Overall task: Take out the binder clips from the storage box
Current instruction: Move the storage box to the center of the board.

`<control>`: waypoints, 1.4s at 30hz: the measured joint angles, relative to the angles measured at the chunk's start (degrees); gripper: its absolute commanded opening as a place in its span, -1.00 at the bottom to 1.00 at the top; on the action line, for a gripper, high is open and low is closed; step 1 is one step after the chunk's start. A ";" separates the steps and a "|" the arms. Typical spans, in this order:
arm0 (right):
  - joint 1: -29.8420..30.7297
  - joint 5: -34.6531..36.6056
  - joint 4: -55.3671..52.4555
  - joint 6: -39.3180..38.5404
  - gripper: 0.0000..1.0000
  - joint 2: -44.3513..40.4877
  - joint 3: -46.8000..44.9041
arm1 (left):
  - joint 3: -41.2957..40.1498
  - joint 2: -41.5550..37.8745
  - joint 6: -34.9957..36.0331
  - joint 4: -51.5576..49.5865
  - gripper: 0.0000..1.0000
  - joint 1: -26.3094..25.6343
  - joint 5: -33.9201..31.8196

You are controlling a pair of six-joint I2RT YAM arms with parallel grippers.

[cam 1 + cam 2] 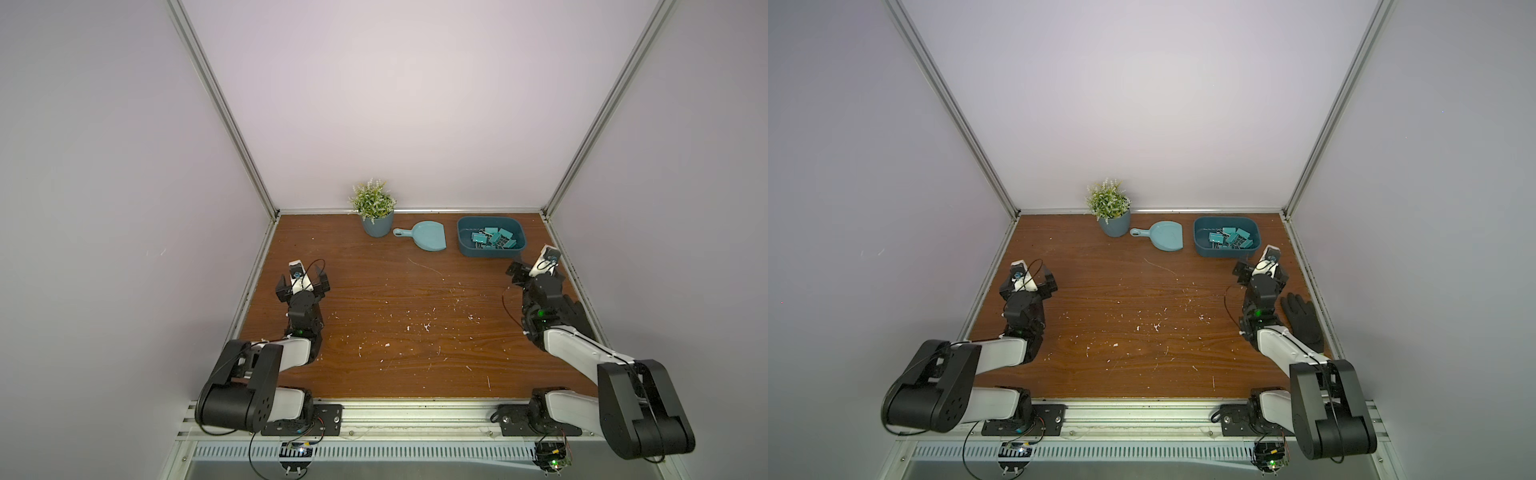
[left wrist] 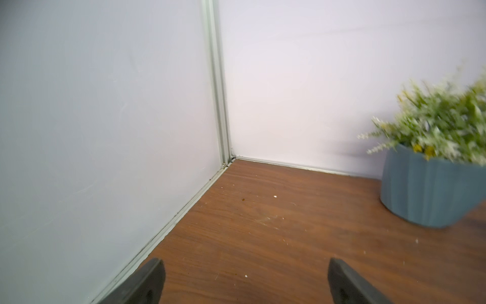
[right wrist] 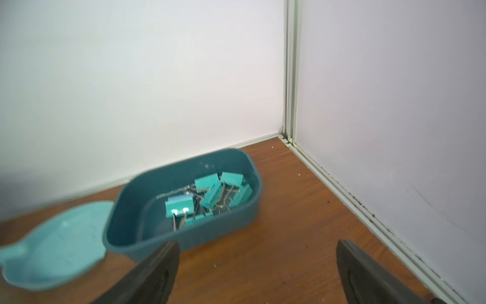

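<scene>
My right gripper should reach outward next and tip down onto the storage box's rim by the dustpan point(image 1: 459, 233), because that lies outward, clear of the binder clips.
The storage box point(image 1: 464, 241), a shallow dark teal tub, stands at the back right of the wooden table in both top views point(image 1: 1201, 243). Several binder clips point(image 1: 494, 240) lie heaped inside it, teal with silver wire handles point(image 1: 1230, 238). In the right wrist view the storage box point(image 3: 126, 218) sits just ahead, and the binder clips point(image 3: 210, 194) all show teal bodies. My right gripper point(image 1: 536, 267) point(image 3: 257, 244) hovers open just in front of the box's near right corner, empty. My left gripper point(image 1: 301, 277) point(image 2: 246, 265) is open and empty at the table's left side, far from the box.
A potted plant point(image 1: 377, 226) point(image 2: 426, 194) stands at the back centre. A light blue dustpan point(image 1: 424, 237) point(image 3: 55, 250) lies between it and the box. A black glove point(image 1: 1303, 320) lies by the right wall. White walls with metal rails enclose three sides.
</scene>
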 measured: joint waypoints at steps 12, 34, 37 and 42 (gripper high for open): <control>3.39 -11.23 -32.89 2.78 0.86 28.20 45.68 | 28.02 -7.39 -20.48 -49.13 1.00 1.62 8.52; 12.81 -10.32 -69.59 0.20 -0.21 73.33 98.71 | 38.16 -8.11 -25.35 -78.62 1.00 1.09 21.86; 12.81 -10.05 -70.44 0.20 -0.38 73.37 98.68 | 38.16 -9.35 -24.90 -79.49 1.00 0.81 21.86; 12.81 -9.01 -69.99 0.79 -0.80 72.87 96.72 | 38.16 -11.04 -24.39 -80.59 1.00 0.52 21.84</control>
